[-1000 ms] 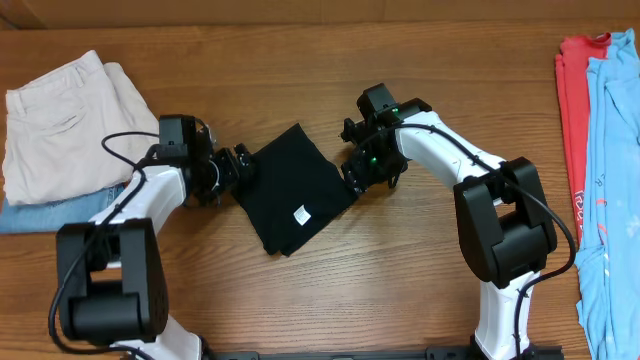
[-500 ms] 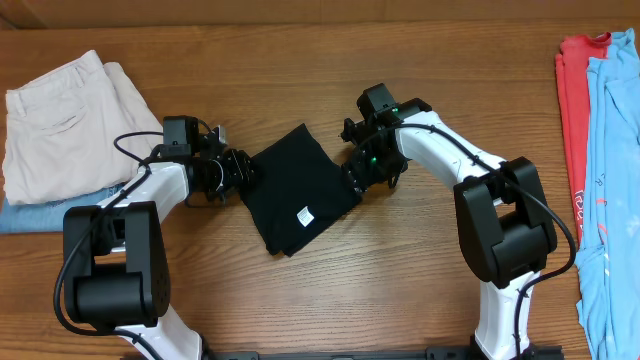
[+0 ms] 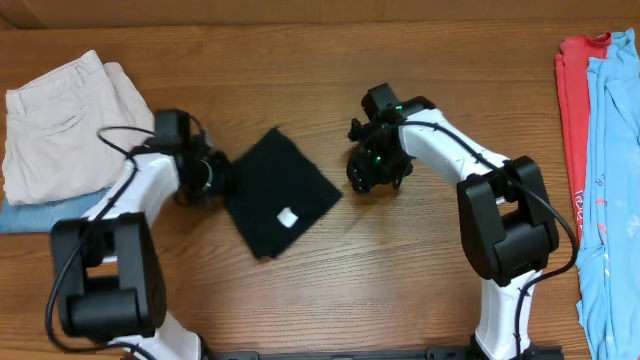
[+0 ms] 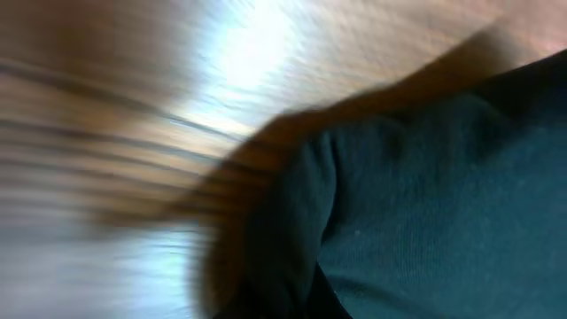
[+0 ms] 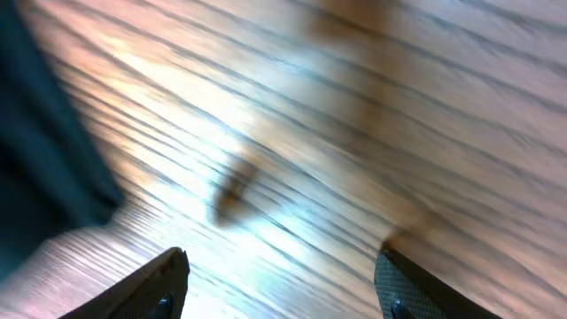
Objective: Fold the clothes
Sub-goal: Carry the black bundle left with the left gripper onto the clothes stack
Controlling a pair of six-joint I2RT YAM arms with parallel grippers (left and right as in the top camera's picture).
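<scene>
The shirt (image 3: 278,192) is folded, so my left gripper will next lift over the cream trousers (image 3: 72,125), which lie to its left in the overhead view, and release the fabric there.
The black shirt (image 3: 278,192) lies folded as a tilted square in the middle of the table, its small white tag (image 3: 286,216) facing up. My left gripper (image 3: 217,178) is at the shirt's left edge, shut on the fabric. The left wrist view is blurred, and the black shirt (image 4: 425,195) fills its right and lower parts; the dark fingertips just show at the bottom edge. My right gripper (image 3: 371,173) stands just right of the shirt, not touching it. In the right wrist view my right gripper (image 5: 283,292) is open over bare wood, and the shirt (image 5: 40,177) shows at the left edge.
Cream trousers (image 3: 65,120) lie folded at the far left on top of blue jeans (image 3: 45,214). A red garment (image 3: 572,120) and a light-blue one (image 3: 612,180) hang along the right edge of the table.
My left gripper has shut on the shirt's left edge and dragged the shirt to the left. The right gripper has come off the shirt's right corner and now stands apart from it.
</scene>
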